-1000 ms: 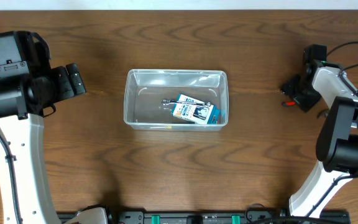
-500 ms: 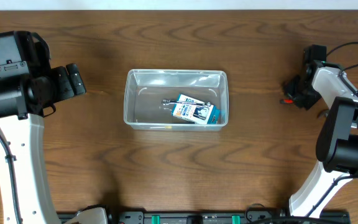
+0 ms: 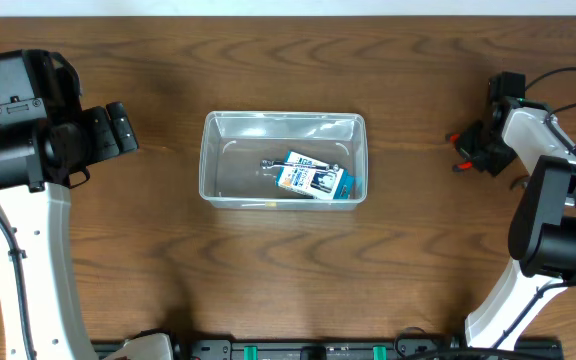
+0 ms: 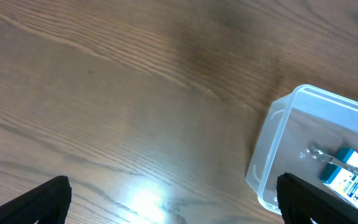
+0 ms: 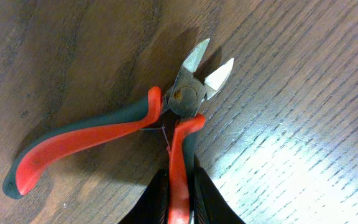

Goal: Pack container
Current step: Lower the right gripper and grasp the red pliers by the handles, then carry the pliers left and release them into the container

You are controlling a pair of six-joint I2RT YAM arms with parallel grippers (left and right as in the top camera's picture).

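Observation:
The pliers (image 3: 458,152) are still outside the container, so next my right gripper needs to rise, go left in the overhead view and lower over the packaged item (image 3: 310,177) to release.
The clear plastic container (image 3: 208,160) sits mid-table and holds a blue-and-white packaged item (image 3: 313,178) with a small metal tool lying across it. Its corner shows in the left wrist view (image 4: 278,124). My left gripper (image 4: 173,199) is open and empty, left of the container above bare wood. My right gripper (image 5: 180,199) is shut on one handle of the red-and-black cutting pliers (image 5: 104,134), whose jaws are spread open. In the overhead view the pliers (image 3: 458,152) are at the table's right side, held by the right gripper (image 3: 473,150).
A black cable (image 3: 568,80) loops at the far right by the right arm. The wood table (image 3: 268,280) stretches in front of the container.
The right gripper has closed on the pliers; their red tips now point left. The left arm and container are unchanged.

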